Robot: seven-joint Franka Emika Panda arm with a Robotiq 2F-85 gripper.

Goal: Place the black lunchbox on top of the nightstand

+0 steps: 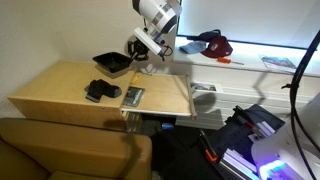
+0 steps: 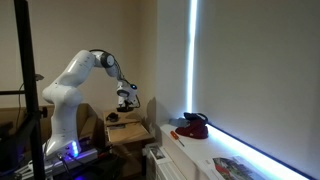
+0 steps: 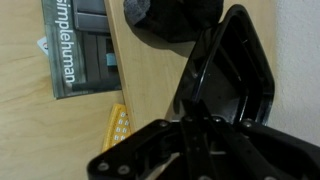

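Observation:
The black tray still hangs tilted above the wooden table's top. I should lower my gripper next toward the bare wood (image 1: 118, 77) beside the lumpy black cloth and release the tray there.
The black lunchbox (image 1: 112, 63) is a shallow black tray, held tilted over the back part of the tan wooden nightstand (image 1: 60, 90). My gripper (image 1: 137, 50) grips its rim on the side nearest the arm. In the wrist view the lunchbox (image 3: 232, 70) hangs from the shut fingers (image 3: 190, 112) over the wooden top (image 3: 40, 140). Whether its far edge touches the top I cannot tell. The arm and gripper (image 2: 125, 100) also show in an exterior view above the nightstand (image 2: 132, 135).
A lumpy black cloth (image 1: 98, 92) and a flat dark grey package labelled "simplehuman (image 1: 133, 96)" lie on the nightstand; both show in the wrist view (image 3: 170, 15). A white ledge with a red-and-dark item (image 1: 212, 45) runs behind. A brown sofa (image 1: 70, 150) stands in front.

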